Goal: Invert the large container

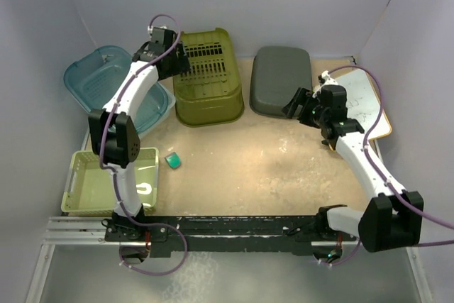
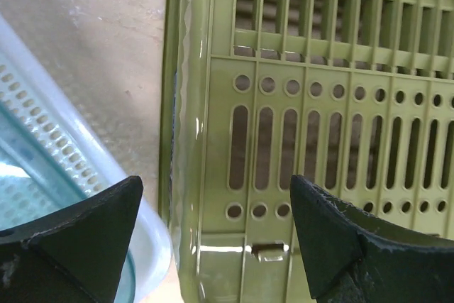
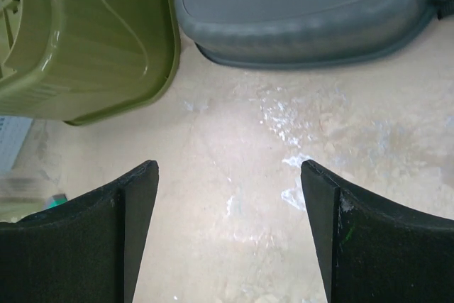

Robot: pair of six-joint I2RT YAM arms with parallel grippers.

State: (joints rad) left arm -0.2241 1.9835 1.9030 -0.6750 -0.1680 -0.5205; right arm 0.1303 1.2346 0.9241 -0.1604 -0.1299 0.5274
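I should next move my left gripper to the left in the top view, onto the blue basin's rim (image 1: 132, 54) (image 2: 50, 162), because the basin is standing upright.
The large olive-green slotted container (image 1: 209, 83) lies at the back centre with its slotted base facing up. My left gripper (image 1: 181, 62) is open and empty above its left edge. In the left wrist view the jaws (image 2: 216, 182) stand wide apart over the container's base (image 2: 319, 140), touching nothing. My right gripper (image 1: 294, 104) is open and empty, well above the bare table. In the right wrist view it (image 3: 228, 168) points at the gap between the green container (image 3: 78, 40) and a grey container.
A grey container (image 1: 280, 79) lies upside down at the back right, also in the right wrist view (image 3: 305, 5). A blue basin (image 1: 106, 83) sits left of the green container (image 2: 42, 168). A pale green tray (image 1: 85, 182), a small teal object (image 1: 172, 160) and a white board (image 1: 365, 104) lie around.
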